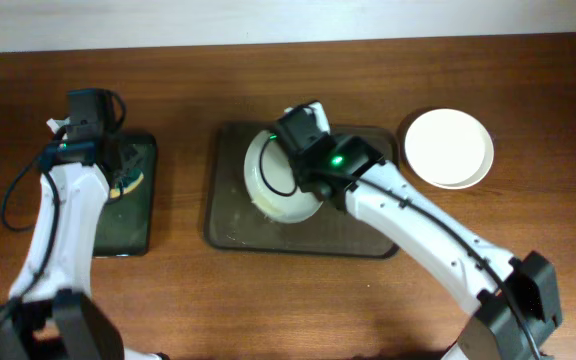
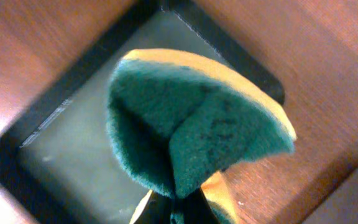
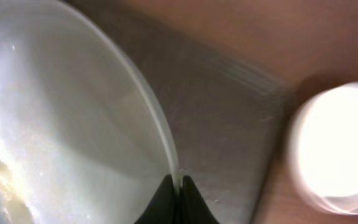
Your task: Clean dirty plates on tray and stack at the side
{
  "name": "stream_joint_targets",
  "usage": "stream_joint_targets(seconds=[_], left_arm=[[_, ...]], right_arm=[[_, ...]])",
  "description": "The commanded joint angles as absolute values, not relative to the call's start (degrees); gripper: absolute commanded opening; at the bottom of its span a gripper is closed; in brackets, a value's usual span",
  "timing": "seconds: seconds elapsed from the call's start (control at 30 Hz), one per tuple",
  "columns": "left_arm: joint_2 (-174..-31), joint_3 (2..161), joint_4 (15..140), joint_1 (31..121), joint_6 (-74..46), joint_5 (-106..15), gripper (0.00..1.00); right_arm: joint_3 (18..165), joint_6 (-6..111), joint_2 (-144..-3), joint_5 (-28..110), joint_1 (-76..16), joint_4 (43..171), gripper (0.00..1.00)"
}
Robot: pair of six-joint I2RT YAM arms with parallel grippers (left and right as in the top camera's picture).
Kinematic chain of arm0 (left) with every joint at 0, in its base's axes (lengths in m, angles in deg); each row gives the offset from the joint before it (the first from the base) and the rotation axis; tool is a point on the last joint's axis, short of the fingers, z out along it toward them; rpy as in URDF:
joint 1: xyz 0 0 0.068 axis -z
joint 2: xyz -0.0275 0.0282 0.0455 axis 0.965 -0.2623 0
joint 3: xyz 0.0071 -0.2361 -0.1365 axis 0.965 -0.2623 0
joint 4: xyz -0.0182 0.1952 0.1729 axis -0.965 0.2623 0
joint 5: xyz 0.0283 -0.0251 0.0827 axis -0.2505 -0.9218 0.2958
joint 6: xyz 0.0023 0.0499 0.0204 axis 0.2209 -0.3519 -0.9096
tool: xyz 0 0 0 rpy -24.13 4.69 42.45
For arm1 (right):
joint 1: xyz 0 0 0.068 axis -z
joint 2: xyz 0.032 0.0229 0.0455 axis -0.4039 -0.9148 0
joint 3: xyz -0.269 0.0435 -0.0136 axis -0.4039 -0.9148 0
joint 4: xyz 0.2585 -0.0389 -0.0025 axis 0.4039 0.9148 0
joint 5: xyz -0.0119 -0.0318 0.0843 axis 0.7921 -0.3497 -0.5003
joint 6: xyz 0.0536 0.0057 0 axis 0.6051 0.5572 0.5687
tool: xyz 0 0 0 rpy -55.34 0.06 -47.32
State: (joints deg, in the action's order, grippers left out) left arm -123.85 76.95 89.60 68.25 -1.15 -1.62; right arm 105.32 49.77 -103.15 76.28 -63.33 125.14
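Observation:
The left gripper will next lower the sponge [image 2: 191, 118] onto the bottom of the smaller black tray [image 2: 76, 143] and let it go in that empty space, since the tray's bottom is open below.
A white plate [image 1: 268, 180] with yellow smears is held above the dark brown tray [image 1: 368, 235], partly hidden by my right arm. My right gripper [image 1: 303, 130] is shut on that plate's rim; in the right wrist view the fingers [image 3: 179, 185] pinch the thin white edge of the plate [image 3: 61, 118] over the tray [image 3: 229, 124]. A clean white plate [image 1: 448, 147] lies on the table to the right of the tray, also in the right wrist view [image 3: 334, 143]. My left gripper [image 1: 118, 165] is shut on a green and yellow sponge [image 2: 191, 118].
A smaller black tray [image 1: 128, 215] lies at the left under my left gripper; in the left wrist view its dark rim [image 2: 17, 168] shows below the sponge. Brown wooden table [image 1: 268, 300] surrounds both trays.

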Motion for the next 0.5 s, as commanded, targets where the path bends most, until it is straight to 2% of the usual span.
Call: stream_joint_targets(seconds=[0.0,0.07,0.13,0.17,0.23,0.27,0.33,0.47], left_arm=[[-132.7,76.4,87.1,64.3,-4.2,-12.8,0.00],[-137.0,76.4,86.7,62.5,-4.2,-12.8,0.00],[-138.8,76.4,86.3,60.5,-4.2,-12.0,0.01],[-139.3,76.4,86.3,59.2,-4.2,-12.0,0.06],[-139.4,76.4,86.4,57.6,-4.2,-12.7,0.51],[-139.4,76.4,86.3,56.6,-4.2,-14.6,0.81],[-139.3,76.5,86.3,55.1,-4.2,-17.2,0.87],[-133.8,76.6,87.1,53.9,-5.5,-19.8,0.84]], right_arm=[[111.4,39.6,-101.5,104.8,-70.6,125.2,0.04],[111.7,33.8,-101.5,116.8,-74.9,124.4,0.04],[111.7,32.9,-101.5,121.0,-76.7,124.5,0.04],[111.7,32.9,-101.5,125.1,-77.7,124.5,0.04],[111.7,31.2,-101.5,127.6,-78.4,124.4,0.04],[111.7,28.7,-101.6,127.6,-78.5,124.4,0.04],[111.7,26.1,-101.6,127.7,-78.6,124.5,0.04],[111.7,19.1,-101.6,133.5,-78.6,119.2,0.04]])
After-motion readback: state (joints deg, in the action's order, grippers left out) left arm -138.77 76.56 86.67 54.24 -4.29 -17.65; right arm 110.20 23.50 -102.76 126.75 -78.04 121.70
